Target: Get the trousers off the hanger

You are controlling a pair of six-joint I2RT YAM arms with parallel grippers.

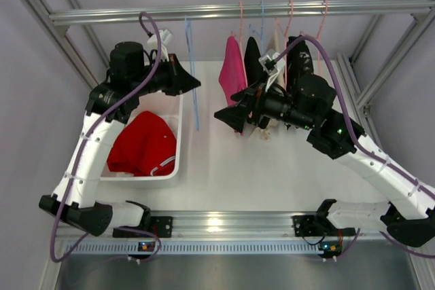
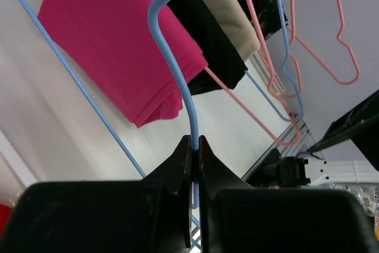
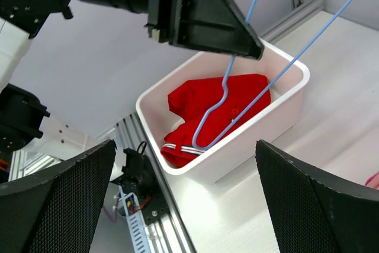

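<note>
My left gripper will next move outward toward the metal bar [image 1: 188,13] and let go of the hanger's bare wire, because the red shirt is off the hanger and lies in the white bin [image 1: 179,137].
The red shirt lies crumpled in a white bin [image 1: 179,137], off the hanger; its white stripe trim shows in the right wrist view [image 3: 204,108]. My left gripper [image 1: 193,84] is shut on the bare light-blue wire hanger [image 1: 195,103] and holds it upright above the table beside the bin. In the left wrist view the jaws [image 2: 195,145] pinch the wire [image 2: 179,75]. My right gripper [image 1: 226,116] is open and empty, its fingers [image 3: 59,205] wide apart, facing the bin and the hanger [image 3: 220,102].
A metal rail [image 1: 224,11] runs across the back with a pink garment [image 1: 233,69], a black garment [image 1: 252,59], a beige garment [image 2: 228,10] and pink hangers [image 2: 331,39]. The bin wall [image 3: 249,146] stands at the table's left; frame posts flank both sides.
</note>
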